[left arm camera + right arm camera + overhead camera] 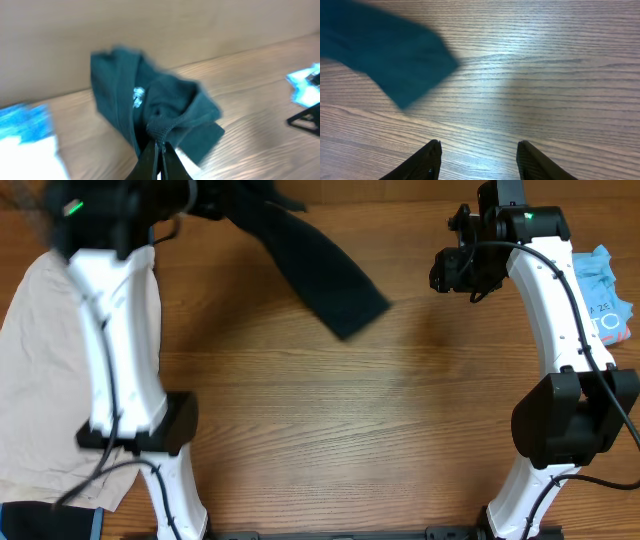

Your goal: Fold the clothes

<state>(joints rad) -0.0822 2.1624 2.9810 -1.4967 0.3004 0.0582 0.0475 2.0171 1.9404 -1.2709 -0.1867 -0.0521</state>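
The dark teal T-shirt hangs above the table, so it goes down next onto empty wood (226, 308) (94, 137) beside the beige shorts, where my left gripper releases it.
A dark teal T-shirt (310, 265) stretches from the table's far left corner toward the middle, its free end blurred. In the left wrist view it hangs bunched in front of the camera (150, 110), with a small white logo (138, 95) showing. My left gripper (160, 146) is shut on a ribbed edge of the shirt. My right gripper (479, 149) stands open above bare wood, nothing between its fingers (432, 155). A corner of the dark teal T-shirt (385, 50) lies ahead of it to the left, apart from it. In the overhead view my right gripper (452, 270) sits at the far right.
Beige shorts (45, 390) lie spread at the left edge, partly under my left arm (120, 340). Near-black fabric (45, 520) shows at the near left corner. A light-blue printed tee (605, 290) lies at the right edge behind my right arm (555, 310).
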